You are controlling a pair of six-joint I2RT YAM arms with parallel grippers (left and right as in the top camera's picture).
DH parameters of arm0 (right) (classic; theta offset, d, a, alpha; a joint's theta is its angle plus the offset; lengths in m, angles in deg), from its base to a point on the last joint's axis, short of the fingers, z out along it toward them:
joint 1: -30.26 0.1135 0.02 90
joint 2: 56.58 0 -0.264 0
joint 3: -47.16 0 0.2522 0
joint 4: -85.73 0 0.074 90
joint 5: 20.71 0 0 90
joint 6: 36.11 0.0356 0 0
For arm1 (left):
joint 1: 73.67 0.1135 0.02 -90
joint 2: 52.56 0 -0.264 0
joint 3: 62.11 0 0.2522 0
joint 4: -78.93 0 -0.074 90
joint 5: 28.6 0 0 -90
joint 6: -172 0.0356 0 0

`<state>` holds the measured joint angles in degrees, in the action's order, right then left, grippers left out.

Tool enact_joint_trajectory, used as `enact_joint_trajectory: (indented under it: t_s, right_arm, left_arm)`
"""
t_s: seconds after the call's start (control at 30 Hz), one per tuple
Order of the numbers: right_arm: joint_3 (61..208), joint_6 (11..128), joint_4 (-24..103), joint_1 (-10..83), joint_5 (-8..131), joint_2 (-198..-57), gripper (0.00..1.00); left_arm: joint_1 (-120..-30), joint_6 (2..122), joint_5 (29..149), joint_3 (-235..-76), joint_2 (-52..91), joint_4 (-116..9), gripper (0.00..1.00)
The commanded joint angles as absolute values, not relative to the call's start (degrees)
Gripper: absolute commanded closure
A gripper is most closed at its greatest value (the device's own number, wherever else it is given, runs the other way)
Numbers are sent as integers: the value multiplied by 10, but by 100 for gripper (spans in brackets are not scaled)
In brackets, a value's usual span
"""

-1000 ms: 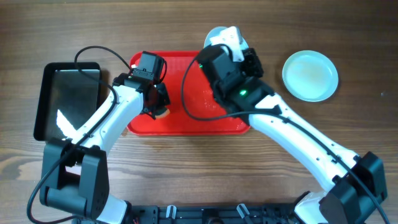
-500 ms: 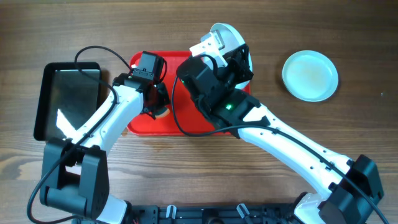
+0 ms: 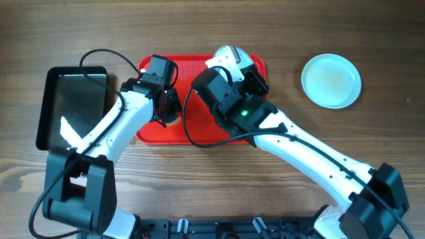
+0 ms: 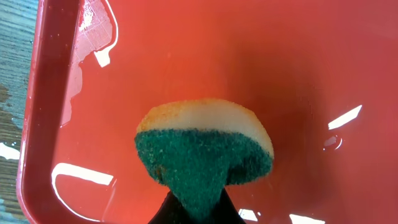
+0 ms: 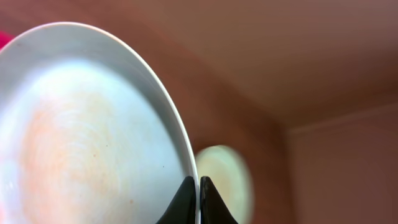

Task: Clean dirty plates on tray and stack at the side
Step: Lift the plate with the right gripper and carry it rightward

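Observation:
The robot's right gripper will next swing across and down to release its plate flat on the second plate (image 3: pixel 331 80) (image 5: pixel 225 182), because that plate is lower, to the gripper's right in the overhead view.
My right gripper (image 5: pixel 199 186) is shut on the rim of a pale mint-white plate (image 5: pixel 87 137) and holds it tilted on edge above the back right of the red tray (image 3: pixel 192 70). The plate (image 3: pixel 232 54) carries a faint orange smear. A second plate (image 3: pixel 331 80) lies flat on the table at the right, also faintly orange in the middle. My left gripper (image 3: pixel 166 114) is shut on a green and yellow sponge (image 4: pixel 205 149), held just over the wet floor of the tray (image 4: pixel 280 62) near its left rim. No third plate shows.
A smaller glossy black tray (image 3: pixel 73 106) lies at the far left on the wooden table (image 3: pixel 372 40). Water streaks glint on the red tray near its left rim (image 4: pixel 37 124). The right arm (image 3: pixel 299 143) crosses the tray's front right corner.
My right gripper has swung the held plate from beyond the tray's back edge to above the tray, turning it. The left arm and sponge have stayed put.

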<state>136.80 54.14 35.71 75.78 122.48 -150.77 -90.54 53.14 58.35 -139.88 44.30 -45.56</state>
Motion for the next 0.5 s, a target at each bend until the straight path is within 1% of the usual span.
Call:
enact_joint_trajectory:
  t_s: [0.0, 0.07, 0.13, 0.17, 0.2, 0.27, 0.3, 0.37, 0.43, 0.47]
  right_arm:
    - [1364, 687, 347, 717, 1044, -1510, 96]
    - [1376, 692, 314, 693, 1012, -1465, 96]
    - [1365, 680, 319, 685, 996, -1449, 96]
    - [1357, 614, 309, 682, 1023, -1467, 96]
    - [1356, 610, 278, 682, 1066, -1480, 96]
    - [1358, 677, 232, 681, 1146, -1471, 96]
    - [1360, 681, 238, 674, 1140, -1457, 96]
    - [1364, 694, 267, 620, 1055, -1406, 96]
    - [1364, 695, 288, 496, 861, -1352, 96]
    - [1364, 695, 291, 419, 764, -1340, 96]
  left_arm:
    - [-903, 526, 590, -1395, 449, -457, 96]
    - [-903, 531, 590, -1395, 449, -456, 96]
    - [-903, 530, 590, -1395, 449, -464, 96]
    - [-903, 530, 597, -1395, 449, -473, 96]
    - [-903, 530, 617, -1395, 449, -479, 96]
    - [-903, 530, 633, -1395, 449, -480, 96]
    - [-903, 530, 633, -1395, 449, -480, 96]
    - [-903, 530, 633, -1395, 449, -479, 96]
    - [-903, 530, 633, -1395, 449, -477, 96]
    - [-903, 530, 633, -1395, 449, -477, 96]
